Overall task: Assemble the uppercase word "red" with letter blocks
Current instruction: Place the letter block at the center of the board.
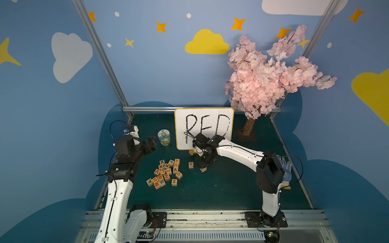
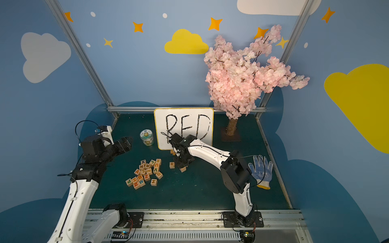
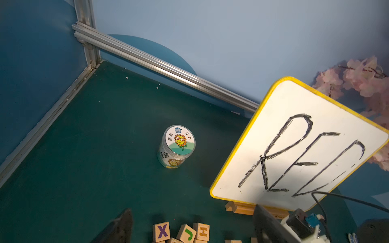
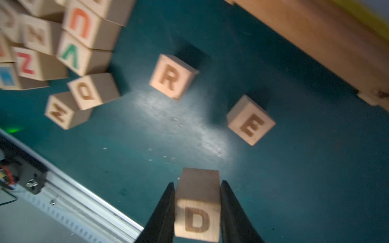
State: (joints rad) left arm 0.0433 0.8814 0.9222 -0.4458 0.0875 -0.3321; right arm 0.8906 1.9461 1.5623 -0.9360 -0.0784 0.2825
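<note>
Next, my right gripper carries the D block past the E block and brings it down onto bare tabletop on E's side away from R, since the whiteboard's RED ends in D.
My right gripper (image 4: 197,185) is shut on a wooden cube with an orange D (image 4: 197,218) facing the camera, just above the green table. Beyond it lie the R block (image 4: 171,76) and the E block (image 4: 250,121), apart from each other. In both top views the R block (image 1: 191,165) sits left of the right gripper (image 1: 203,167), whose body hides the E. The heap of letter blocks (image 1: 166,172) lies further left. My left gripper (image 3: 193,207) hangs open and empty above the heap's far edge, near blocks X (image 3: 161,231) and J (image 3: 187,233).
A round labelled jar (image 1: 164,137) stands left of the yellow-framed whiteboard (image 1: 204,126) with RED handwritten on it, propped on a wooden stand. A pink blossom tree (image 1: 248,127) stands at the back right. A dotted work glove (image 2: 261,168) lies by the right edge.
</note>
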